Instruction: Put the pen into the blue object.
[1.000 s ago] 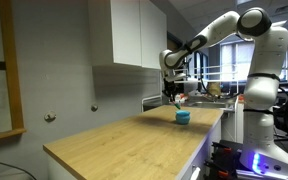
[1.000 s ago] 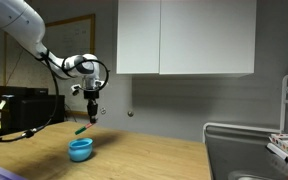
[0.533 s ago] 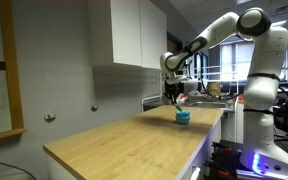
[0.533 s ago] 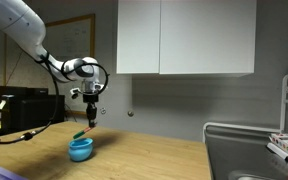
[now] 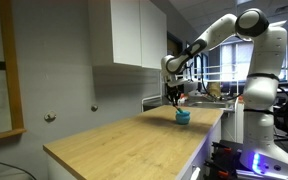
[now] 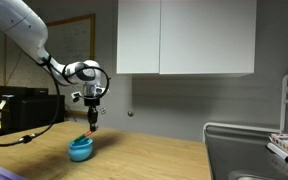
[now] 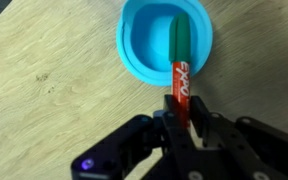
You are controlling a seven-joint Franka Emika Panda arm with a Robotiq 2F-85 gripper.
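Note:
My gripper moves down toward the blue cup's opening (image 6: 81, 142) (image 7: 156, 40) below next and lets go of the pen inside, since the pen's green end is over the opening.
The blue cup (image 7: 144, 45) stands on the wooden countertop (image 7: 44, 90); it also shows in both exterior views (image 5: 183, 117) (image 6: 80, 149). My gripper (image 7: 181, 118) is shut on the pen (image 7: 179, 60), which has a red body and a green end. The pen points down, and its green end lies over the cup's opening. In both exterior views the gripper (image 5: 174, 97) (image 6: 92, 122) hangs just above the cup. The pen tip does not touch the cup's bottom.
White wall cabinets (image 6: 184, 38) hang above the counter. A sink and a rack (image 6: 269, 145) are at one end, and a dark monitor (image 6: 19, 105) at the other. The counter's front edge (image 5: 124, 160) is far from the cup.
My gripper has moved down a little toward the blue cup with the pen in it, and the pen's green end now sits over the cup's opening.

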